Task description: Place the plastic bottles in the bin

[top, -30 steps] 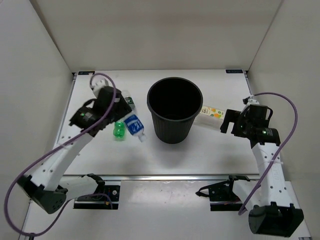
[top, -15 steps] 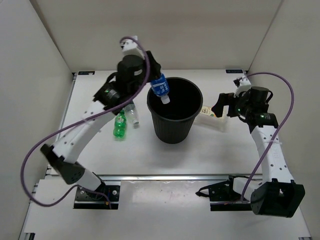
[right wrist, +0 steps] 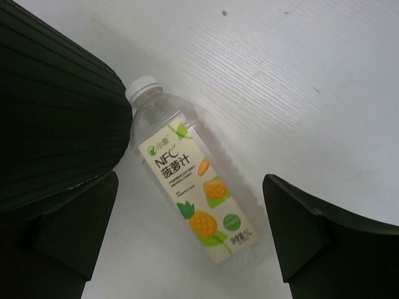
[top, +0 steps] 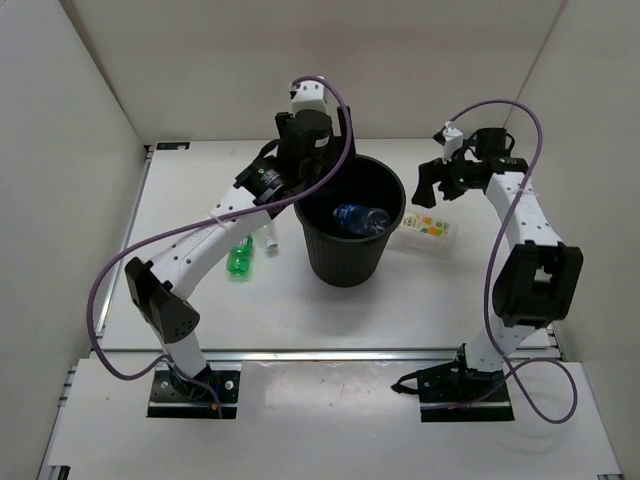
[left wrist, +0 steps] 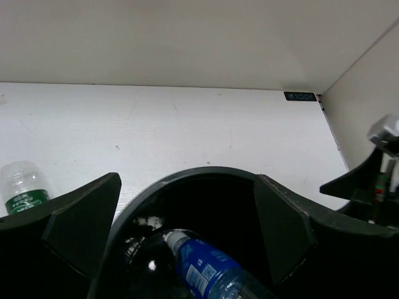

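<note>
I will move my right gripper down and to the left in the top view next, onto the bottle's white cap (right wrist: 143,88) beside the bin. The cap is narrower than the bottle's body.
The black bin (top: 345,265) stands mid-table. A clear bottle with a blue label (top: 362,217) lies inside it, also seen in the left wrist view (left wrist: 202,268). My left gripper (top: 300,185) hangs open and empty over the bin's back-left rim (left wrist: 206,174). My right gripper (top: 432,190) is open above the whitish bottle with the yellow-orange label (right wrist: 193,199) (top: 428,225), which lies on the table right of the bin. The all-green bottle (top: 239,258) and the clear green-label bottle (left wrist: 22,187) lie left of the bin.
White walls close in the table (top: 200,310) at the back and both sides. The bin's ribbed wall (right wrist: 50,112) stands close to the cap of the yellow-orange-label bottle. The right arm's gripper shows at the right edge of the left wrist view (left wrist: 374,180).
My left gripper lifted the blue-label bottle from the table, carried it over the bin and opened; the bottle now lies inside. My right arm swung back over the yellow-orange-label bottle.
</note>
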Controlling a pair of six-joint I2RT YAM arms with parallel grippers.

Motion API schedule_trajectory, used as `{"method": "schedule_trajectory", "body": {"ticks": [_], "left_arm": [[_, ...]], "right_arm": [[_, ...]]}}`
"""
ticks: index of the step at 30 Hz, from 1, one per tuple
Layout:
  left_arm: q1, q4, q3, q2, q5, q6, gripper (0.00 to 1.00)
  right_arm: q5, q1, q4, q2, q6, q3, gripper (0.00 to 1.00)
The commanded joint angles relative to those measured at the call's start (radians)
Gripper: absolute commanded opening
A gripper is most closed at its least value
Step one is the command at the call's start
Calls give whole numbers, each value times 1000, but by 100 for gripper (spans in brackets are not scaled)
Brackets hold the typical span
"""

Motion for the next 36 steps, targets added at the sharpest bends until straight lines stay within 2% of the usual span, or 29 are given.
{"method": "schedule_trajectory", "body": {"ticks": [1,6,11,13,18,25,31,34,36], "left_arm": [[12,-4,-9,-117,-16,2,99],[34,-65,-48,-163,-11,-11,98],[60,-86,-104,-206,1,-38,98],[75,-70,-146,-229,12,-47,99],[109,-88,-172,-254,32,-72,99],[119,-122,-180,-245,41,-84,98],[144,-141,-219,-271,41,-103,99],[164,-151,-224,-285,49,-107,99],[169,-153,-238,-282,46,-107,98]], "right_arm": [[-83,9,-69,80,-90,97,99],[-105,67,-132,269,-111,290,99],[4,163,-198,400,-139,379,99],[-7,179,-210,449,-137,395,99],[7,200,-158,490,-107,404,99],[113,257,-99,531,-171,408,99],[186,306,-207,625,-231,490,99],[138,309,-209,645,-212,499,99],[165,312,-197,631,-212,485,99]]}}
